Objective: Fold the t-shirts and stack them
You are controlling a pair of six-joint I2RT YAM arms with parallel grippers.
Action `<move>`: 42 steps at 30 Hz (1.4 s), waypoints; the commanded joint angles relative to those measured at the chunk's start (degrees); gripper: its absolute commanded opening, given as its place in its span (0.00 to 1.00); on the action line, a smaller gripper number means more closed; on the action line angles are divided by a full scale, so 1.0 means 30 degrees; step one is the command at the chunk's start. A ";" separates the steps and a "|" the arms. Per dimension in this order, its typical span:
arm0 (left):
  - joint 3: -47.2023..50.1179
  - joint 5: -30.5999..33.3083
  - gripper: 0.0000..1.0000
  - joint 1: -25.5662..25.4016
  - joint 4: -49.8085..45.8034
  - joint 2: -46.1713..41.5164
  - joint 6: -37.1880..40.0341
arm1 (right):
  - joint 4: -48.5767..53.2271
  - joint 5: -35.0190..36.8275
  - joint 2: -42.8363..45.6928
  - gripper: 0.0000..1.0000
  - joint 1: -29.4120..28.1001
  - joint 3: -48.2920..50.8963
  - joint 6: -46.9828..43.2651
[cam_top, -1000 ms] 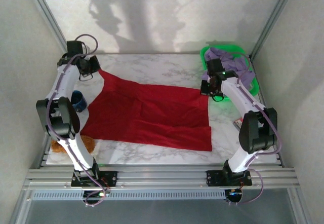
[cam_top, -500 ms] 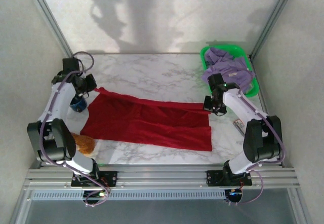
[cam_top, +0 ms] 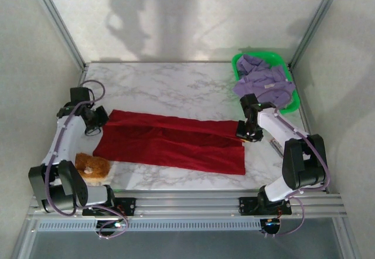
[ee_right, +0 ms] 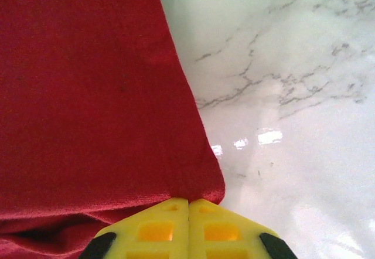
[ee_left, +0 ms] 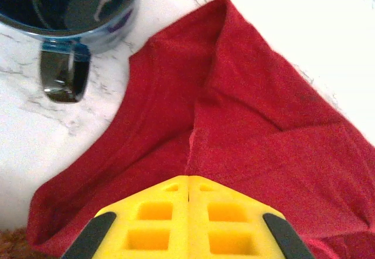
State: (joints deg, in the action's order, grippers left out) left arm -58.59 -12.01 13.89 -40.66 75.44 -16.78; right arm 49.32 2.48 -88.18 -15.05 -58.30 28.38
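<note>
The shirt's folded far strip (cam_top: 125, 119) (ee_left: 299, 168) lies between both grippers. My left gripper should next move down and back toward my base, and let go of the shirt's corner there.
The deep red t-shirt (cam_top: 170, 142) lies across the marble table, its far half folded toward the near edge. My left gripper (cam_top: 101, 120) is shut on the red shirt's left far corner (ee_left: 193, 133), its yellow fingers (ee_left: 152, 218) pressed together with cloth pinched at the tips. At the shirt's right far corner (ee_right: 199, 188) my right gripper (cam_top: 245, 131) is shut on the cloth, low over the table. The pale lavender t-shirt (cam_top: 263, 83) is heaped in the green basket (cam_top: 239, 63) at the back right.
A dark blue mug (ee_left: 70, 13) stands just left of the red shirt's corner. A fuzzy orange-brown lump (cam_top: 91, 165) sits at the near left. A small object (cam_top: 274, 145) lies right of the shirt. Bare marble (cam_top: 170, 86) stretches behind the shirt.
Both grippers have pulled the red shirt's far edge toward the near side and lowered it, folding the shirt into a narrower band. The orange-brown lump is now more exposed.
</note>
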 commanded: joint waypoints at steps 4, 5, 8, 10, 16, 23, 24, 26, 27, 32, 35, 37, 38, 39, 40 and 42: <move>0.1424 0.0721 0.00 0.0374 -0.1282 -0.1005 0.0084 | 0.0467 -0.0427 -0.1377 0.00 -0.0049 0.0537 0.0332; 0.1424 0.0802 0.00 0.0344 -0.1323 -0.1150 0.0082 | 0.0344 -0.0363 -0.1401 0.00 -0.0044 0.0581 0.0300; 0.1383 0.0295 0.00 0.0382 -0.1590 -0.1162 -0.0025 | 0.0277 0.0030 -0.1644 0.10 -0.0044 0.0417 0.0274; 0.1633 -0.0188 0.00 0.0387 -0.1757 -0.0801 -0.0063 | 0.0570 0.0385 -0.1885 0.14 -0.0033 0.0113 0.0242; 0.2858 0.0052 0.00 0.0380 -0.2375 -0.0460 -0.0297 | 0.2657 0.1857 -0.1435 0.24 -0.0084 -0.0671 0.0832; 0.3744 -0.0445 0.18 0.0377 -0.2165 -0.0681 -0.0824 | 0.3251 0.1198 -0.0042 0.30 -0.0113 -0.1747 0.0794; 0.3659 -0.0288 0.30 0.0371 -0.2237 -0.0655 -0.0824 | 0.3065 0.0828 -0.0077 0.30 -0.0113 -0.1847 0.0808; 0.3151 -0.0039 0.30 0.0376 -0.2593 -0.0833 -0.0824 | 0.2258 -0.0195 -0.0080 0.30 -0.0111 -0.1886 0.0849; 0.2829 0.0156 0.30 0.0378 -0.2695 -0.1056 -0.0852 | 0.1914 -0.0519 -0.0052 0.30 -0.0111 -0.1905 0.0907; 0.0686 -0.1395 0.39 0.0206 -0.2244 -0.1261 -0.1165 | 0.0602 -0.1671 -0.0721 0.30 -0.0125 -0.2669 0.0962; -0.0102 -0.3576 0.37 -0.1000 -0.1254 0.0702 -0.1144 | 0.0206 -0.2317 -0.1534 0.30 -0.0600 -0.3487 0.0940; -0.0735 -0.3367 0.38 -0.2528 -0.0351 0.2026 -0.1099 | 0.0070 -0.2491 -0.2034 0.30 -0.1210 -0.4122 0.1027; -0.0920 -0.3189 0.38 -0.3129 0.0207 0.2596 -0.1176 | 0.0014 -0.2544 -0.2286 0.30 -0.1521 -0.4379 0.1079; -0.1056 -0.3326 0.39 -0.3706 0.1019 0.3294 -0.1274 | -0.0044 -0.2560 -0.2521 0.30 -0.1781 -0.4603 0.1198; -0.1164 -0.3895 0.39 -0.4135 0.1867 0.4030 -0.1370 | -0.0173 -0.2635 -0.2744 0.30 -0.1977 -0.4684 0.1310; -0.1346 -0.5855 0.39 -0.4568 0.3490 0.5472 -0.1732 | -0.0348 -0.2771 -0.3045 0.30 -0.2176 -0.4767 0.1517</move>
State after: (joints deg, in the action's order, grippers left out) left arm -61.32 -22.76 1.61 -36.99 87.94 -20.08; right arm 48.60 -4.19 -95.94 -20.80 -71.22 31.38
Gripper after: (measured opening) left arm 0.389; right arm 0.301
